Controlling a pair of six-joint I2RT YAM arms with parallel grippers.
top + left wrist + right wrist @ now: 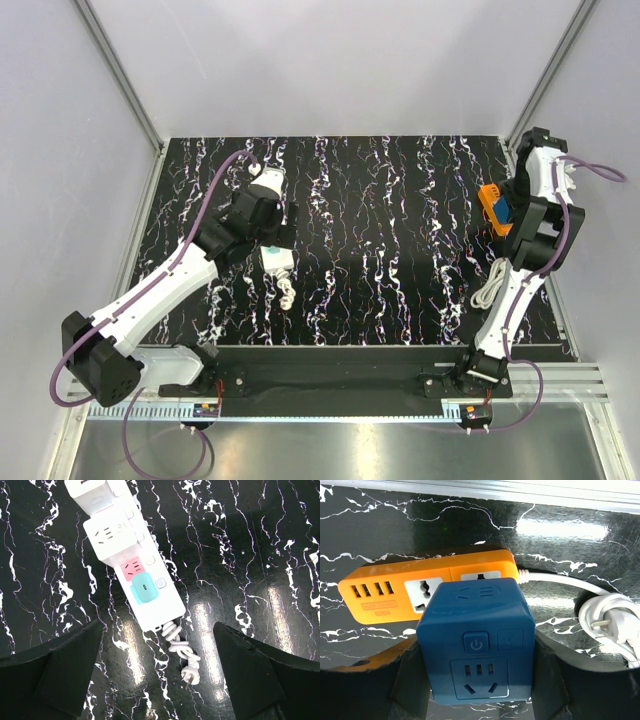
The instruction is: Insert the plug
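Note:
My right gripper lowers the cube to the orange strip's socket by the cable next and releases it, since the socket lies below, its rim showing past the cube.
My right gripper (pixel 477 685) is shut on a blue cube adapter (pixel 477 645), one finger on each side. The cube stands over the right socket of an orange power strip (pixel 395 595); I cannot tell whether its pins are in. From above, the cube (pixel 505 212) and the orange strip (pixel 490 200) lie at the far right under my right gripper (pixel 512 222). My left gripper (pixel 160 672) is open and empty, hovering above a white power strip (pixel 127 555) and its small white plug (pixel 191 675). The white strip (pixel 275 262) lies left of centre.
The orange strip's white cable (pixel 610 615) lies coiled to the right, and from above its coil (pixel 490 290) shows near the right arm. White adapter blocks (pixel 107 535) sit on the white strip. Grey walls and metal posts enclose the black marbled table (pixel 400 250).

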